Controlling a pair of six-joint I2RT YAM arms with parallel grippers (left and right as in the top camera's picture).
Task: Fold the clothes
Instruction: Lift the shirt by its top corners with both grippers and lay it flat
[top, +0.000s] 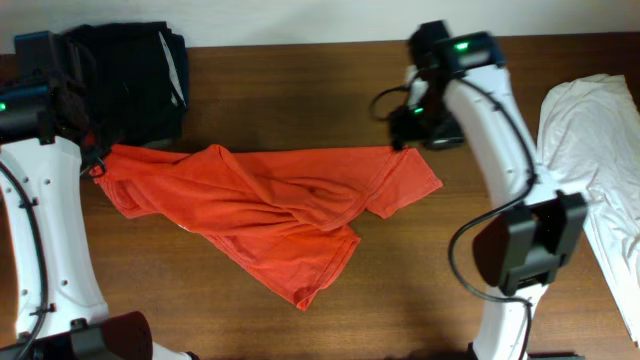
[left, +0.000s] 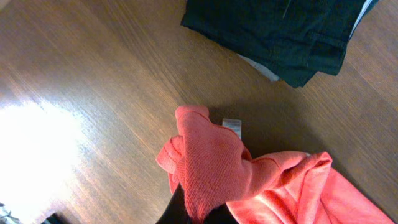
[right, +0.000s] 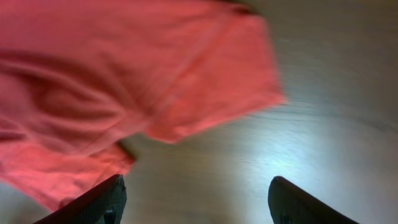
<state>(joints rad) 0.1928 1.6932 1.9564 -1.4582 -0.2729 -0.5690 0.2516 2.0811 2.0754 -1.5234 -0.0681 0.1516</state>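
The bare wood beside the garment pile lies outward of my left gripper, so it will carry the pinched cloth (left: 211, 168) up, outward and down to release it.
The red-orange T-shirt (top: 270, 205) lies crumpled across the middle of the wooden table, stretched left to right. My left gripper (top: 98, 160) is shut on the shirt's left end; in the left wrist view the pinched cloth (left: 211, 168) bunches up over the jaws (left: 198, 214), with the small white neck label (left: 231, 125) showing beside it. My right gripper (top: 405, 128) is open and empty near the shirt's right end (top: 405, 180). In the right wrist view its two fingers (right: 198, 202) are wide apart over bare wood, with the shirt (right: 124, 81) ahead of them.
A black-and-grey folded garment pile (top: 135, 80) sits at the back left, just behind my left gripper; it also shows in the left wrist view (left: 280, 34). A white garment (top: 595, 160) lies at the right edge of the table.
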